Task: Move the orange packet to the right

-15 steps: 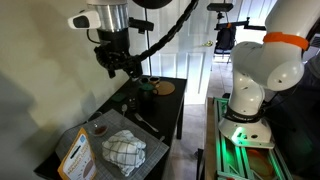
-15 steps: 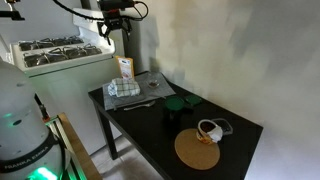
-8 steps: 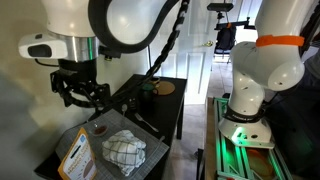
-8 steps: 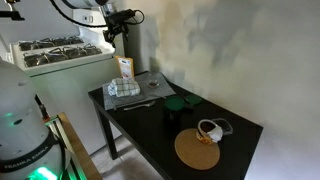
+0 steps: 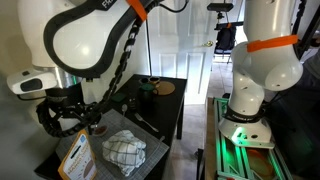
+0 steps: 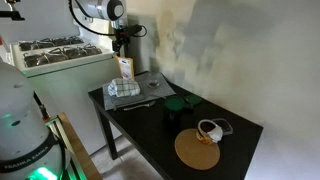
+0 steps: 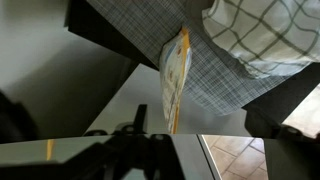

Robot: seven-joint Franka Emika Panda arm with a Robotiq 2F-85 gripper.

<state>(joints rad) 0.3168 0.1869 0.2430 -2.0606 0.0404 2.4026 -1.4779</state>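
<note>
I need to move my gripper down over the packet's top edge (image 5: 80,141) (image 7: 179,92) and close it, because that edge is below, between its spread fingers.
The orange packet (image 5: 75,155) stands on edge at the wall end of the black table, on a grey mat; it also shows in an exterior view (image 6: 125,68). In the wrist view it appears edge-on (image 7: 175,75). My gripper (image 5: 72,122) hangs just above the packet without touching it, and its fingers look spread apart and empty. It shows over the packet in an exterior view (image 6: 124,47) too. In the wrist view the dark fingers (image 7: 150,125) frame the packet's edge.
A white-and-grey checked cloth (image 5: 125,150) lies right beside the packet, also in the wrist view (image 7: 265,35). Further along the table (image 6: 150,125) are a dark green item (image 6: 180,103), a white object (image 6: 212,130) and a round brown disc (image 6: 198,150). A wall runs behind the packet.
The arm has moved a short way toward the orange packet and come down, so the gripper now hangs just over it. The objects have not moved.
</note>
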